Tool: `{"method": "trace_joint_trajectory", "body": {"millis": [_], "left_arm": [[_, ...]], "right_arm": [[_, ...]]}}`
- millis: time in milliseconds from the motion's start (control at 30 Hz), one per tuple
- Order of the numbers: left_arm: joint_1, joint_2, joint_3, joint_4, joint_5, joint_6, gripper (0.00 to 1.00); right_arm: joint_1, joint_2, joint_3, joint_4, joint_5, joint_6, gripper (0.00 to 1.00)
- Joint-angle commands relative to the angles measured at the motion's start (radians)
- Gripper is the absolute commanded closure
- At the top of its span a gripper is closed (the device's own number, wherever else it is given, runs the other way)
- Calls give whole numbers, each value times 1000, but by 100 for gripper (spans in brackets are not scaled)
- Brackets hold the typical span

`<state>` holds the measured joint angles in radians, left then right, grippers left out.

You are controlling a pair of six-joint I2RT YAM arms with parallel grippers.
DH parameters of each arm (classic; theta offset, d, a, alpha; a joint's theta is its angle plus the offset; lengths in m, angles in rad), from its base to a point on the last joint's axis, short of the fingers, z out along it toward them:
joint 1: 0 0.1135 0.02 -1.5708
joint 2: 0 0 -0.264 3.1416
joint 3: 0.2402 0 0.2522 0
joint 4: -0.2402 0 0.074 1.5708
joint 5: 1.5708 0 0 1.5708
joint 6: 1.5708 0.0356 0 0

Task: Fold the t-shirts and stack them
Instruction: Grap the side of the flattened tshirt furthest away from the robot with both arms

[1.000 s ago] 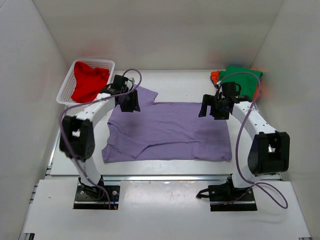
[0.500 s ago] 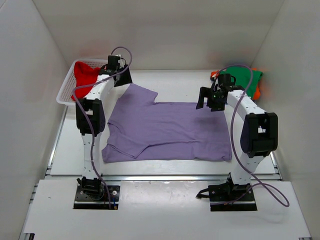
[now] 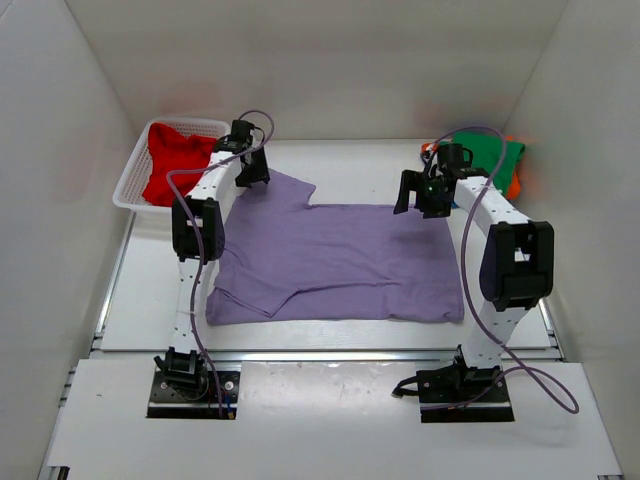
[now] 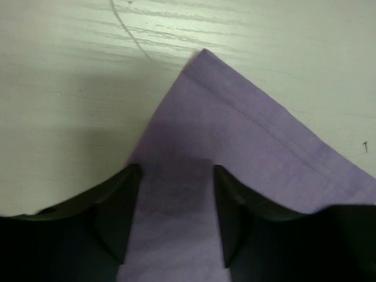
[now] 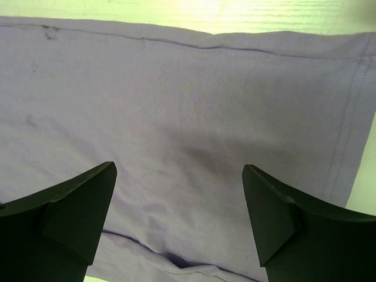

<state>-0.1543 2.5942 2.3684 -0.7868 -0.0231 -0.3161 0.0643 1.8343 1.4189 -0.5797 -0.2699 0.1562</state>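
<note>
My right gripper moves outward toward the green t-shirt next, then goes down to the lavender corner (image 3: 447, 213) (image 5: 365, 48), which lies beyond its open fingers.
A lavender t-shirt (image 3: 340, 260) lies spread flat on the white table. My left gripper (image 3: 252, 172) hangs low over the tip of its far-left sleeve. In the left wrist view that sleeve corner (image 4: 247, 123) runs between the parted fingers (image 4: 117, 217) of the left gripper (image 4: 175, 170), which is closing. My right gripper (image 3: 420, 195) is over the shirt, short of its far-right corner. In the right wrist view the right gripper (image 5: 179, 170) is wide open above smooth purple cloth (image 5: 188, 94) and grips nothing.
A white mesh basket (image 3: 130, 185) at the back left holds a red t-shirt (image 3: 172, 165). A green t-shirt (image 3: 492, 152) lies on an orange one (image 3: 428, 152) at the back right. White walls enclose the table on three sides.
My left gripper swung toward the back wall, then came down to the sleeve's tip. My right gripper edged slightly toward the far hem. The shirt has not shifted.
</note>
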Motion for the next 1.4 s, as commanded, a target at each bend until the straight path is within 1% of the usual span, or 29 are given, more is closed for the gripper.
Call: {"method": "trace_joint_trajectory", "body": {"millis": [0, 33, 67, 100, 133, 200, 233, 267, 300, 467, 600, 633, 667, 700, 733, 767, 800, 833, 867, 900, 933, 1100, 1167, 1267, 1367], "left_arm": [[13, -25, -32, -57, 9, -14, 43], [22, -28, -43, -55, 21, -17, 51], [22, -22, -46, -61, 32, -15, 53], [25, -22, -47, -66, 43, -20, 60], [36, -13, -43, -74, 60, -23, 62], [33, -2, -28, -92, 83, -24, 73], [35, 15, -12, -103, 89, -17, 85], [39, 20, 9, -117, 98, -30, 90], [42, 33, 12, -126, 107, -31, 100], [45, 61, 60, -163, 129, -23, 100], [45, 53, 48, -152, 126, -14, 100], [41, 44, 31, -149, 127, -12, 100], [45, 44, 25, -146, 123, -9, 100], [45, 41, 28, -140, 126, -5, 100], [39, 41, 20, -140, 127, -6, 100], [39, 35, 20, -135, 133, -6, 100], [36, 30, 12, -132, 129, 0, 100], [44, 36, 14, -132, 130, -5, 100], [41, 32, 14, -132, 129, 2, 100], [35, 32, 14, -138, 124, 5, 100], [33, 30, 18, -137, 121, 11, 100], [30, -2, 26, -135, 135, 6, 100], [38, -19, 32, -141, 134, 11, 100], [30, -71, 29, -146, 130, 23, 100], [36, -144, -24, -135, 130, 29, 100]], "right_arm": [[-20, 31, 46, 27, 27, -3, 14], [-24, 42, 57, 24, 43, -1, 14], [-29, 57, 66, 29, 60, 2, 14], [-40, 71, 80, 21, 87, 17, 13], [-44, 95, 98, 18, 122, 25, 12], [-63, 156, 162, 0, 144, 31, 12], [-63, 169, 182, -9, 149, 49, 12], [-63, 202, 222, -11, 152, 48, 12], [-86, 241, 265, -23, 167, 48, 12], [-83, 361, 405, -107, 238, 59, 12], [-70, 453, 512, -173, 267, 65, 11], [-69, 468, 520, -199, 302, 71, 11], [-72, 492, 550, -225, 299, 72, 15], [-46, 514, 570, -233, 301, 63, 17], [-41, 535, 583, -244, 307, 69, 24], [-35, 533, 586, -253, 304, 68, 39], [-31, 537, 588, -255, 311, 68, 58], [-26, 534, 586, -258, 317, 68, 68], [-23, 533, 583, -255, 330, 74, 86], [-18, 537, 583, -259, 340, 74, 95], [-17, 524, 581, -259, 343, 80, 98], [-24, 493, 584, -255, 366, 72, 96], [-21, 476, 583, -250, 370, 72, 100], [-11, 436, 574, -238, 382, 68, 100], [-12, 399, 558, -229, 379, 66, 100]]}}
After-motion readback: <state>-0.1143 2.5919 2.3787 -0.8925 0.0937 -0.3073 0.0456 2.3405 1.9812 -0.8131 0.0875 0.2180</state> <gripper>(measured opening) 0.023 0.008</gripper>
